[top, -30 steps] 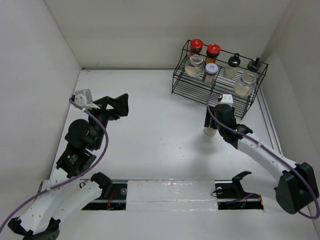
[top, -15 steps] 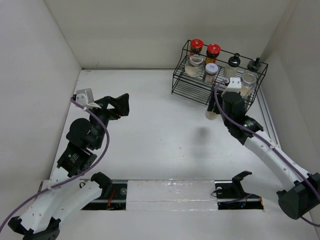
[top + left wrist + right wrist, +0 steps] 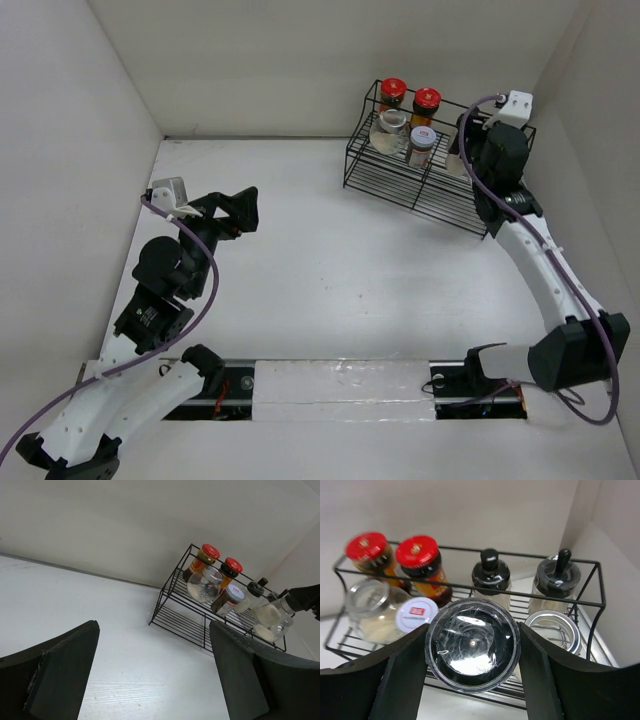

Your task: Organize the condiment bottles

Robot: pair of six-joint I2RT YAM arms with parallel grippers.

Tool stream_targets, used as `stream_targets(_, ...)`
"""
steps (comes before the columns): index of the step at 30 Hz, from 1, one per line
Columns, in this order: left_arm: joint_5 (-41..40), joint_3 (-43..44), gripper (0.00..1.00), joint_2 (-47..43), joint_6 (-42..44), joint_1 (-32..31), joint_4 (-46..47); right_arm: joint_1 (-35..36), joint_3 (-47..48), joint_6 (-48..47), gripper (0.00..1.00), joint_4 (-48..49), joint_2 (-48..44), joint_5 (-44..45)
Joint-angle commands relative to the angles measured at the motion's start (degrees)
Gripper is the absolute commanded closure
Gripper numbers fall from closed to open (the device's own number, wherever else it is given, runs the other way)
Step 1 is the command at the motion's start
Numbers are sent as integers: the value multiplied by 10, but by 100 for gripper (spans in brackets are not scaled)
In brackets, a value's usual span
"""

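Observation:
The pale shaker in the robot's right gripper should next come down toward the open gap between the white-lidded jar (image 3: 417, 614) and the silver-rimmed jar, and the robot should release it there.
My right gripper (image 3: 472, 650) is shut on a clear jar of pale contents with a silver lid (image 3: 472, 644), held above the front right part of the black wire rack (image 3: 470, 550). On the back shelf stand two dark jars with red lids (image 3: 367, 550) (image 3: 422, 555) and two black-capped shakers (image 3: 490, 572) (image 3: 559, 575). In the front row of the upper shelf are a clear glass jar (image 3: 370, 600), a white-lidded jar (image 3: 417, 614) and a silver-rimmed jar (image 3: 554, 630). In the top view the right gripper (image 3: 480, 150) hides the held jar. My left gripper (image 3: 245, 210) hangs open and empty over the table's left side.
The rack (image 3: 430, 170) stands in the back right corner, close to the white right wall. White walls close the table on the left, back and right. From the left wrist the rack (image 3: 185, 620) lies well beyond the open left gripper (image 3: 152, 670).
The right arm lifted the pale jar off the table in front of the rack and carried it back and right, over the rack's right end. The left arm has stayed still.

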Motion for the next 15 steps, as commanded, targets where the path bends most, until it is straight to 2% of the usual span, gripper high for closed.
stream_targets(1, -8, 0, 13, 0, 7, 1, 23, -34, 50, -18, 44, 68, 32, -67)
stream_targets(7, -8, 0, 13, 12, 7, 1, 23, -53, 67, -18, 44, 75, 101, -110)
stream_targets(15, -13, 0, 13, 17, 7, 1, 23, -58, 67, -13, 44, 86, 147, -115)
